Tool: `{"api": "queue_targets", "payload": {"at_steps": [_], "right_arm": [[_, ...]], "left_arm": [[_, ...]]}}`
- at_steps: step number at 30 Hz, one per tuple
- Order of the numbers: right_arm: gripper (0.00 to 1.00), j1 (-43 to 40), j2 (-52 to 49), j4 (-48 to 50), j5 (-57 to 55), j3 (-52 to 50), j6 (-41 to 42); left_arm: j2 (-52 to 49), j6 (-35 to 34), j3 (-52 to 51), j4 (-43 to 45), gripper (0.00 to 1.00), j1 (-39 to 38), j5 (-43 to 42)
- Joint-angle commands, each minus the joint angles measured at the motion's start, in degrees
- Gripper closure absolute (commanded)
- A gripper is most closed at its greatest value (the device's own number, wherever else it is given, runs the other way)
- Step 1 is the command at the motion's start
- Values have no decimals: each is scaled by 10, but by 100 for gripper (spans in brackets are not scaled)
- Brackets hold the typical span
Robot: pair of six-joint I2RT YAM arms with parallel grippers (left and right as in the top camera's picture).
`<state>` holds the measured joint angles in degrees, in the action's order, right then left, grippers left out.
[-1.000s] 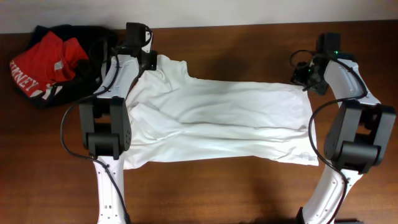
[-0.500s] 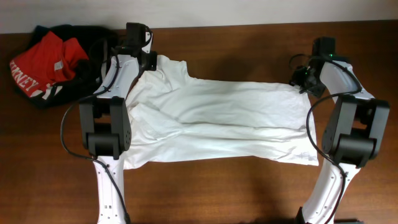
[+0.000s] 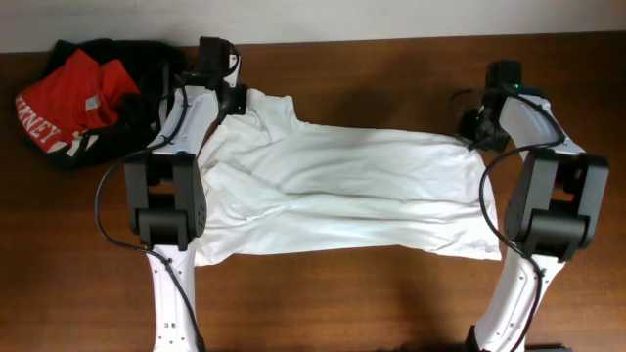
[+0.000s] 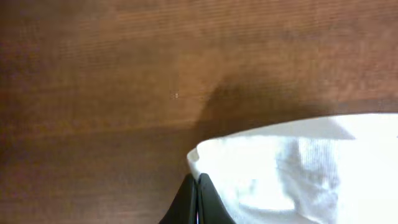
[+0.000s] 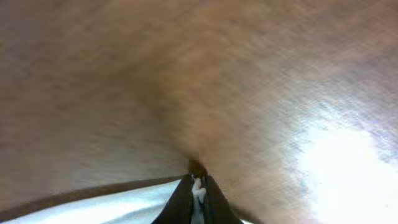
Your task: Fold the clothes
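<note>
The right gripper draws back next and releases the pinched edge over the shirt's short side (image 3: 476,174), which lies back of the gripper, toward my base.
The clothes, a white T-shirt (image 3: 342,191), lie spread across the wooden table between the two arms. My left gripper (image 3: 233,98) is shut on the shirt's far left corner; in the left wrist view its dark fingertips (image 4: 198,182) meet on the white hem (image 4: 292,162). My right gripper (image 3: 473,129) sits at the far right corner, shut on the shirt's edge. In the right wrist view, white cloth (image 5: 197,188) shows pinched between the right gripper (image 5: 198,184) fingers, low over the table.
A pile of a red garment with white lettering (image 3: 68,108) and a black garment (image 3: 127,59) lies at the table's far left corner. The wall edge (image 3: 391,20) runs along the back. Bare wood (image 3: 342,303) lies in front of the shirt.
My right gripper has lowered and shifted slightly left and toward the front, still closed on the shirt's far right corner. The left arm has not moved.
</note>
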<state>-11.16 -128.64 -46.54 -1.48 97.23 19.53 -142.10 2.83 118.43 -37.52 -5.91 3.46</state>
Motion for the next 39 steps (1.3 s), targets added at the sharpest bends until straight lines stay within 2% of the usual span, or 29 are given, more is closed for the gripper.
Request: {"api": "queue_targets", "payload": {"at_steps": [1, 6, 11, 17, 20, 25, 28, 32, 34, 39], "right_arm": [[95, -16, -10, -33, -6, 33, 5], [96, -17, -10, -106, -6, 98, 5], [96, -17, -10, -184, -6, 136, 5], [96, -17, -10, -238, -7, 137, 5], [96, -17, -10, -268, -7, 137, 5], [96, -20, -9, -320, -7, 138, 5], [96, -28, -9, -367, -7, 156, 5], [96, -35, -2, -430, -8, 181, 5], [96, -36, 3, -458, -8, 189, 4], [96, -36, 3, -490, -8, 189, 3]], "left_arm": [[47, 2, 21, -35, 100, 3, 4], [109, 2, 27, -96, 99, 8, 4], [147, 2, 27, -227, 99, 13, 4], [218, 2, 27, -324, 99, 14, 4], [221, 2, 27, -411, 99, 14, -19], [221, -21, 27, -483, 100, 16, -35], [221, -35, 18, -513, 100, 19, -35], [221, -35, -25, -512, 100, 21, -33], [221, -35, -54, -506, 99, 24, -5], [221, -52, -94, -513, 100, 70, 2]]}}
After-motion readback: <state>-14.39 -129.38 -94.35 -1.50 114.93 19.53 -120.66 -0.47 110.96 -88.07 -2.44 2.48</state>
